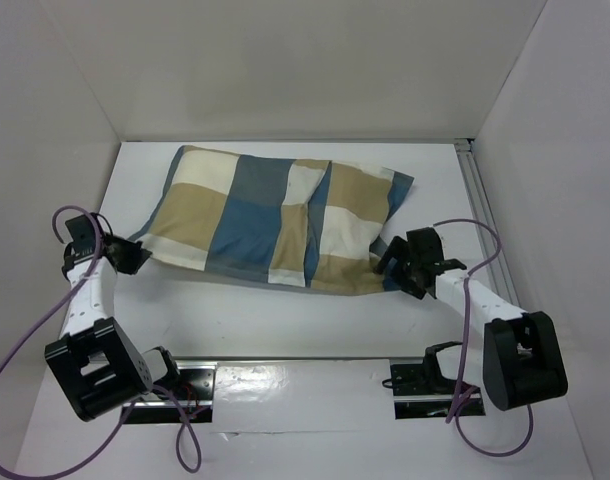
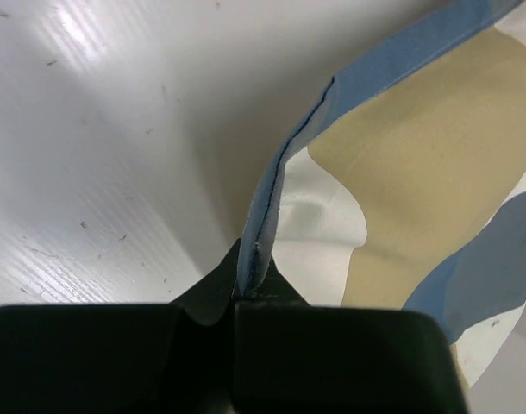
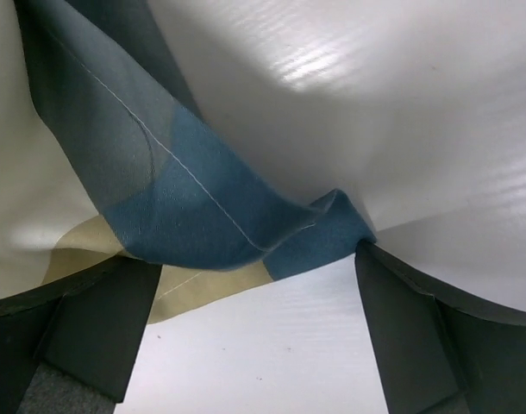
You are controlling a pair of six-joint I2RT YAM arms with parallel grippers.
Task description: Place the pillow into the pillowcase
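I should next carry the pillowcase's corner in my left gripper up and outward, high above the far part of the table, and release it there. The pillowcase lies creased.
The pillowcase (image 1: 275, 220), in blue, tan and cream checks, lies bulging in the middle of the table. The pillow does not show as a separate thing; I cannot see any of its cream surface. My left gripper (image 1: 128, 255) is at the case's near left corner. In the left wrist view it (image 2: 246, 289) is shut on a blue hem edge of the pillowcase (image 2: 418, 164). My right gripper (image 1: 393, 265) is at the near right corner. In the right wrist view it (image 3: 254, 297) is open, and a blue corner of the pillowcase (image 3: 220, 216) hangs between the fingers, touching the right fingertip (image 3: 392, 293).
White walls (image 1: 45, 120) enclose the table on the left, back and right. A metal rail (image 1: 480, 200) runs along the right side. Purple cables (image 1: 25, 340) loop by both arm bases. The mounting plate (image 1: 305, 375) lies at the near edge.
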